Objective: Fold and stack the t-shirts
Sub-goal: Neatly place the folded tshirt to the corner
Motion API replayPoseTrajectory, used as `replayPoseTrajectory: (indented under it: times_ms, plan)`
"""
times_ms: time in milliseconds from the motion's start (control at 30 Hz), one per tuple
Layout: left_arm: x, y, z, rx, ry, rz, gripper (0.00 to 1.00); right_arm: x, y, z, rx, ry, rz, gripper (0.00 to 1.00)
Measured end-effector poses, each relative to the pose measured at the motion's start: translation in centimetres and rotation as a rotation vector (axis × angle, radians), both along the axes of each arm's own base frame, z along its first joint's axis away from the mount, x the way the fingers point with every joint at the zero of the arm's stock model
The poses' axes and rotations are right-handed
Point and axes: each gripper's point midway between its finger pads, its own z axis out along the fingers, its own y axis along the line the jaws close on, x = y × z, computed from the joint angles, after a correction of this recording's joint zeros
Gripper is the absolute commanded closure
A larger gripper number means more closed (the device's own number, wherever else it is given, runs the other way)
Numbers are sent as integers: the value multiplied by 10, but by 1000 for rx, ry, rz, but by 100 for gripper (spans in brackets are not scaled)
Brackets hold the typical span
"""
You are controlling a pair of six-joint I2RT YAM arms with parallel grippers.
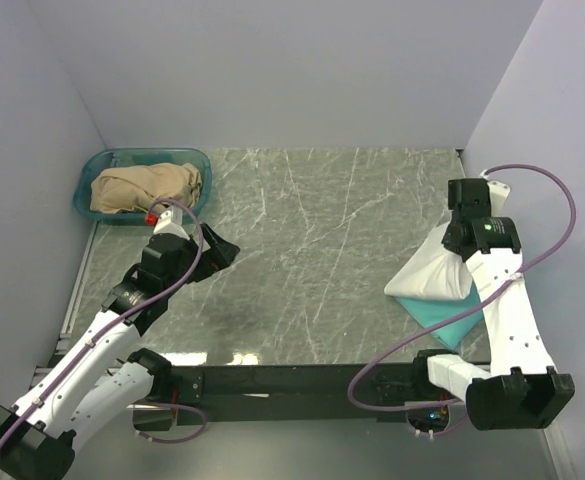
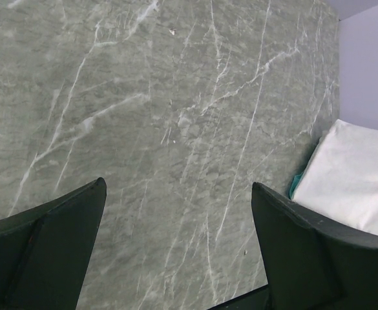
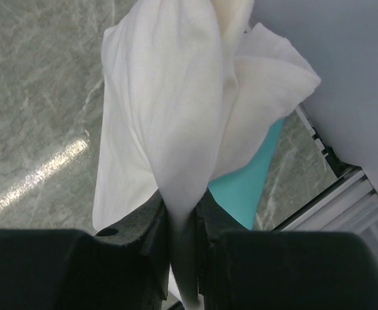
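Observation:
The near part of the teal-green t-shirt is still uncovered, so the robot's right gripper will move back and down toward it and let go of the white t-shirt point(image 1: 434, 268) on top.
The white t-shirt point(image 1: 434, 268) hangs in a bunch at the table's right side, pinched and lifted by my right gripper point(image 1: 465, 240). In the right wrist view the white cloth point(image 3: 176, 123) runs between the shut fingers point(image 3: 148, 226). The teal-green t-shirt point(image 1: 450, 320) lies flat on the table beneath it, and a corner shows in the right wrist view point(image 3: 253, 181). My left gripper point(image 1: 222, 250) is open and empty above the bare table at the left, and its fingers point(image 2: 53, 239) frame marble. The white shirt point(image 2: 357, 187) shows at the right of that view.
A teal plastic basket point(image 1: 97, 170) holding beige cloth point(image 1: 147, 188) stands at the back left corner. Lilac walls close the back and both sides. The grey marble table point(image 1: 312, 260) lies between the arms. A metal rail runs along the right edge point(image 3: 344, 194).

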Motion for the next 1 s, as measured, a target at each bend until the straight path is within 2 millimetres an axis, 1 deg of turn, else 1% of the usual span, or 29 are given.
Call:
replayPoseTrajectory:
  times_ms: [33, 133, 233, 267, 333, 367, 467, 567, 600, 633, 700, 733, 800, 833, 1000]
  plan:
    - [0, 0, 0, 0, 0, 0, 1, 0, -2, 1, 3, -5, -11, 93]
    - [0, 0, -2, 3, 5, -1, 0, -4, -10, 3, 12, -40, -55, 87]
    - [1, -1, -5, 9, 17, -4, 1, -17, -17, -5, 30, -90, -116, 84]
    - [1, -2, -6, 9, 20, -7, 1, -23, -18, -12, 40, -105, -140, 77]
    - [2, -3, -8, 10, 25, -11, 1, -38, -20, -31, 68, -123, -196, 73]
    - [3, -4, -9, 9, 28, -14, 1, -43, -21, -42, 81, -139, -225, 68]
    - [3, -7, -11, 6, 38, -28, 0, -65, -24, -77, 120, -130, -324, 67]
    - [2, -11, -13, 0, 45, -47, 1, -76, -34, -96, 143, -139, -429, 66]
    - [2, -12, -12, -4, 46, -54, 1, -79, -37, -101, 154, -140, -458, 64]
    - [2, -13, -12, -6, 45, -59, 1, -81, -41, -106, 165, -143, -491, 56]
    - [1, -15, -11, -14, 43, -70, 0, -83, -44, -116, 183, -141, -535, 47]
    - [1, -16, -11, -16, 43, -75, 1, -84, -45, -120, 193, -131, -555, 32]
    - [0, -17, -11, -18, 45, -80, 1, -84, -47, -126, 207, -117, -584, 12]
    - [-1, -17, -12, -17, 47, -80, 0, -84, -48, -129, 210, -110, -601, 10]
    - [-4, -15, -12, -21, 40, -80, 0, -92, -57, -138, 205, -67, -687, 9]
